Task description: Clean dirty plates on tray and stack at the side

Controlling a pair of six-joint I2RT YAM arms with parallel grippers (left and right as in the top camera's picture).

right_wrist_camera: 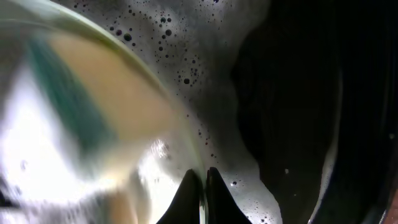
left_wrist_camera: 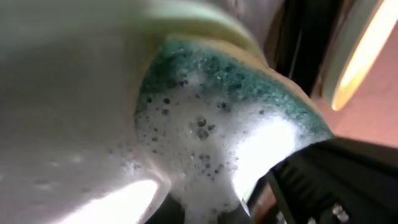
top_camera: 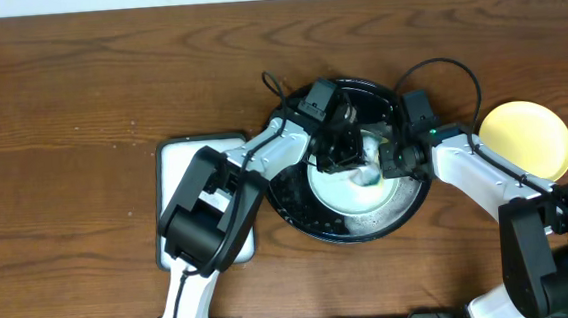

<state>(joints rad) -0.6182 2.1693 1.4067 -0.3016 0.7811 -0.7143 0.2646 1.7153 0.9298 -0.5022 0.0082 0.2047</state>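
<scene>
My left gripper rises next and carries the sponge past the round black tray's rim. It then lowers the sponge onto the white foam in the rectangular black tray and releases it, since suds coat the plate.
A pale mint-green plate (top_camera: pixel 352 192) lies in the round black tray (top_camera: pixel 308 212) among white suds. My left gripper (top_camera: pixel 341 147) is over the plate, shut on a green-and-yellow sponge (left_wrist_camera: pixel 236 81) thick with foam that presses on the plate (left_wrist_camera: pixel 68 93). My right gripper (top_camera: pixel 392 157) is shut on the plate's right rim (right_wrist_camera: pixel 186 134), its two dark fingertips (right_wrist_camera: pixel 200 186) pinching the edge. A yellow plate (top_camera: pixel 525 140) sits on the table at the right. A third plate is not visible.
A rectangular black tray filled with white foam lies left of the round black tray, partly under my left arm. Cables loop behind the round black tray. The table's front edge is near both arm bases.
</scene>
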